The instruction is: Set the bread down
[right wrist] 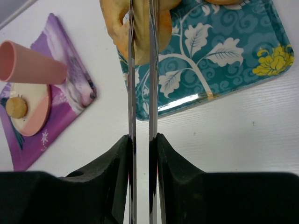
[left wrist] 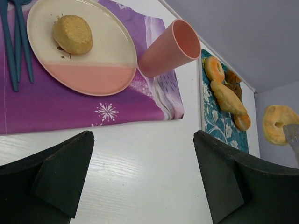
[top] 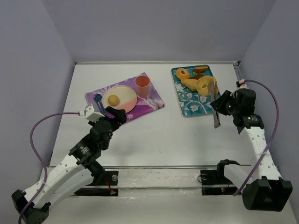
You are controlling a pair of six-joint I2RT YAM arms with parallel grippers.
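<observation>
I need to swing my right gripper to the left in the top view and then lower the ring bread into bare room between bun and cup.
My right gripper [top: 223, 105] [right wrist: 141, 140] is shut on a pair of metal tongs [top: 215, 106] [right wrist: 131, 74]. The tongs' tips pinch a ring-shaped yellow bread [top: 205, 86] [right wrist: 140, 42], held just over the teal flowered tray [top: 190, 108] [right wrist: 224, 60]. The ring bread also shows in the left wrist view [left wrist: 279, 123]. A pink and cream plate [top: 125, 92] [left wrist: 93, 74] on the purple mat [top: 150, 105] holds a round bun [top: 113, 99] [left wrist: 72, 33]. My left gripper [top: 117, 115] [left wrist: 144, 140] is open and empty over bare table, just in front of the mat.
A pink cup [top: 142, 86] [left wrist: 168, 49] stands on the mat right of the plate. Blue cutlery [left wrist: 16, 42] lies left of the plate. Several other pastries [top: 189, 77] [left wrist: 229, 95] lie on the tray. Walls close in the table on three sides.
</observation>
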